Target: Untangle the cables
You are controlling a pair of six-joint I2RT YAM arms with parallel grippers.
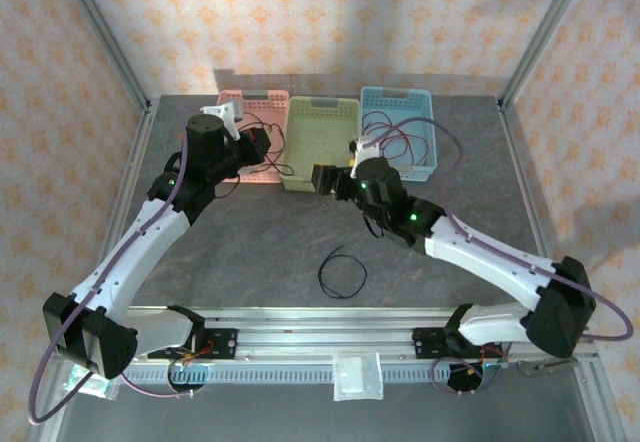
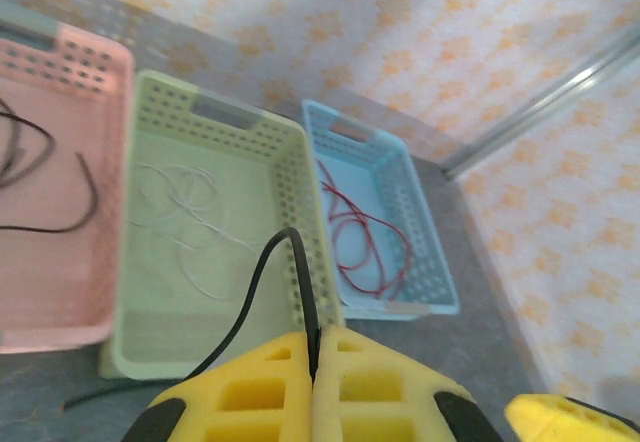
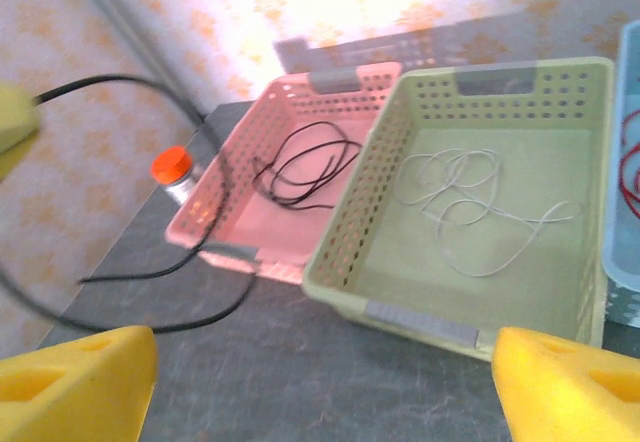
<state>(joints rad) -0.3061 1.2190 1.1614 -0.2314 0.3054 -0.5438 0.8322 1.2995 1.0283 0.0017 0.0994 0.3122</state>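
My left gripper is holding the black cable. I will swing it outward over the bottom of the pink basket next and release the cable there with the matching black coil.
My left gripper (image 2: 318, 347) is shut on a black cable (image 2: 290, 262) that arches up from between its yellow fingers and trails down to the table. From above, that gripper (image 1: 262, 144) hangs over the pink basket's left and middle part. My right gripper (image 3: 320, 392) is open with bare table between its yellow fingertips (image 3: 570, 382); it sits in front of the green basket (image 1: 328, 179). Another black cable (image 3: 305, 167) is coiled in the pink basket, a white cable (image 3: 480, 207) lies in the green one, and a red cable (image 2: 365, 247) in the blue one. A black loop (image 1: 342, 272) rests on the table.
Pink basket (image 1: 262, 102), green basket (image 1: 322, 177) and blue basket (image 1: 398, 95) stand in a row at the back of the grey table. Metal frame posts (image 1: 540, 42) rise at the back corners. A small orange-capped object (image 3: 172, 167) sits by the pink basket. A white packet (image 1: 358, 374) lies on the front rail.
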